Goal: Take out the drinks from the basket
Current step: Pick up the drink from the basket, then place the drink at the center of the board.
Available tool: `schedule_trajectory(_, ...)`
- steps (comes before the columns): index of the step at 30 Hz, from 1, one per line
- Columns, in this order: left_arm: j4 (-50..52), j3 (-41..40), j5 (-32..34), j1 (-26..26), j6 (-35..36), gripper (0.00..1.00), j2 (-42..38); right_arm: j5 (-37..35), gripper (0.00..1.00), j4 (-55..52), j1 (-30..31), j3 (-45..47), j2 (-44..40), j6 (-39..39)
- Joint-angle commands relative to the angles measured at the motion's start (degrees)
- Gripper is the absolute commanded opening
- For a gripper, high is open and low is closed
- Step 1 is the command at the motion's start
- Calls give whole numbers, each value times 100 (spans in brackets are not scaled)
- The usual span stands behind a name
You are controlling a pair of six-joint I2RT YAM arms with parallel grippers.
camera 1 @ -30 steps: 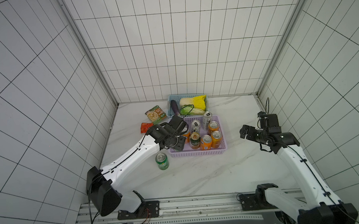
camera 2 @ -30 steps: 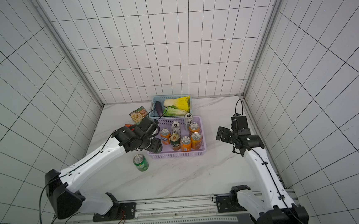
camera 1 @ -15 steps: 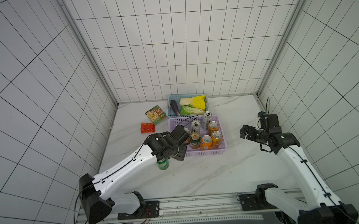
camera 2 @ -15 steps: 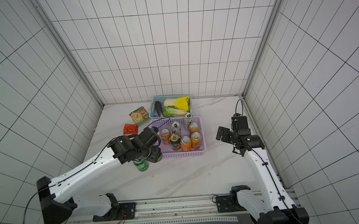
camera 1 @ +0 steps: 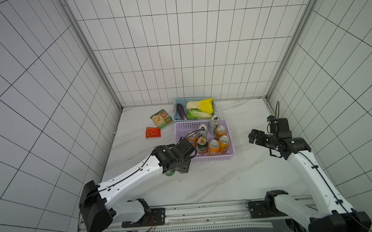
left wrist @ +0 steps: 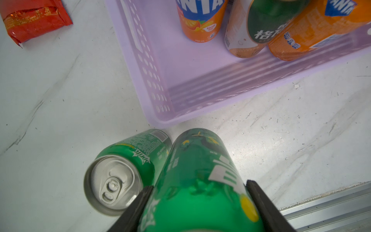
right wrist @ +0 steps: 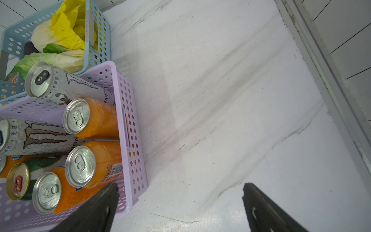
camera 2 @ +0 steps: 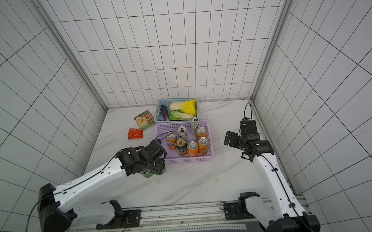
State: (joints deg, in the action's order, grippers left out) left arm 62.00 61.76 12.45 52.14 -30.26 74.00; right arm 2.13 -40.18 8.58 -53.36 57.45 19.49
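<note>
The tabletop below is clear, so my left gripper will lower the green can upright onto the tabletop by the basket's corner beside the standing one and release.
My left gripper is shut on a green can and holds it upright just outside the lilac basket's near left corner. A second green can stands on the table right beside the held one. In both top views the left gripper hides most of these cans. The basket holds several orange cans, a dark green can and two slim silver-white cans. My right gripper hangs open and empty to the right of the basket.
A light blue basket of vegetables stands behind the lilac one. A green snack packet and a red snack packet lie on the table to the left. A metal rail runs along the table's front edge.
My left arm has swung from over the basket's left side toward the front, carrying the green can down beside the standing green can. The right arm has not moved.
</note>
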Motion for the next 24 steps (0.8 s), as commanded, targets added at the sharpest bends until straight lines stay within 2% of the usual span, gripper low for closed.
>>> schedule_trajectory(1, -577, -72, 136, 29, -138, 55, 36, -7, 99, -73, -64, -266, -96, -32)
schedule_trajectory(24, -1502, -740, 152, 95, -462, 59, 641, 24, 99, -72, -66, -305, 3, -68)
